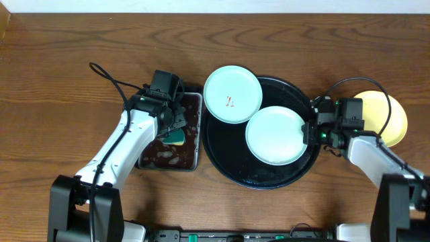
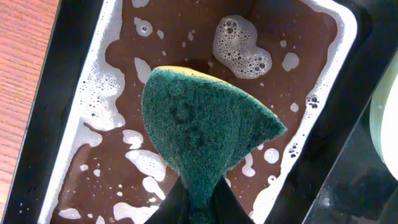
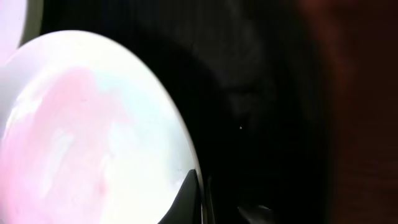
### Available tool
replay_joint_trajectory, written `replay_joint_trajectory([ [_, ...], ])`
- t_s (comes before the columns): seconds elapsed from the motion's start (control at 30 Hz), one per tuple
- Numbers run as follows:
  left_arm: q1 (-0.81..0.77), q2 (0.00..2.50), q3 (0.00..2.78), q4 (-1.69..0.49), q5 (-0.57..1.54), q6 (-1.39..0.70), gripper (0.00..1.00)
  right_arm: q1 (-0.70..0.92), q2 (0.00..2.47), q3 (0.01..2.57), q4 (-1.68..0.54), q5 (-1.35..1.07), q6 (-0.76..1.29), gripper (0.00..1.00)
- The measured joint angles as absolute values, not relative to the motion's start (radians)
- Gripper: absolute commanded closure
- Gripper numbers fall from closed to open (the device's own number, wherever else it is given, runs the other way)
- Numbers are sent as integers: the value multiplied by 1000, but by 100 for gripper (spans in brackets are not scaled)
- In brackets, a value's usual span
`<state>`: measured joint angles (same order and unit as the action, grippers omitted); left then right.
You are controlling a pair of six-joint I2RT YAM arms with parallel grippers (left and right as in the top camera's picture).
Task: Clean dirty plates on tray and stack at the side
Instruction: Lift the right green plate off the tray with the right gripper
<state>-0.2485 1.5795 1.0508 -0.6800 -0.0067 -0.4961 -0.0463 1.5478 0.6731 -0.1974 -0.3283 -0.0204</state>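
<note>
The held plate still has pinkish liquid on it, so my right gripper will next lift and tilt it over the black tray to drain it, and then lower it over the pale yellow plate (image 1: 393,117), which lies to its right in the overhead view.
A pale mint-blue plate (image 1: 232,95) with a small red smear at centre rests partly over the far left rim of the round black tray (image 1: 259,178). A second mint-blue plate (image 1: 275,134) lies in the tray. My right gripper (image 1: 310,129) is shut on that plate's right rim; the right wrist view shows a finger (image 3: 199,193) pinching the plate's edge (image 3: 93,137). The pale yellow plate (image 1: 393,117) lies on the table to the right of the tray. My left gripper (image 1: 176,128) is shut on a teal sponge (image 2: 205,124) held over the rectangular tray.
The rectangular metal-rimmed tray (image 1: 161,158) with brown foamy liquid sits left of the black tray; its black rim, edged inside with white foam (image 2: 81,106), shows in the left wrist view. A black cable (image 1: 107,77) loops over the table by the left arm.
</note>
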Motion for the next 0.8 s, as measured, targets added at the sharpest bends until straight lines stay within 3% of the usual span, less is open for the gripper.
replay_joint_trajectory([
  [0.37, -249, 1579, 1051, -673, -7, -496, 91, -4, 1309, 673, -175, -73, -82, 99],
  [0.8, -249, 1579, 1051, -673, -7, -496, 91, 347, 1182, 673, -89, 423, -266, 99],
])
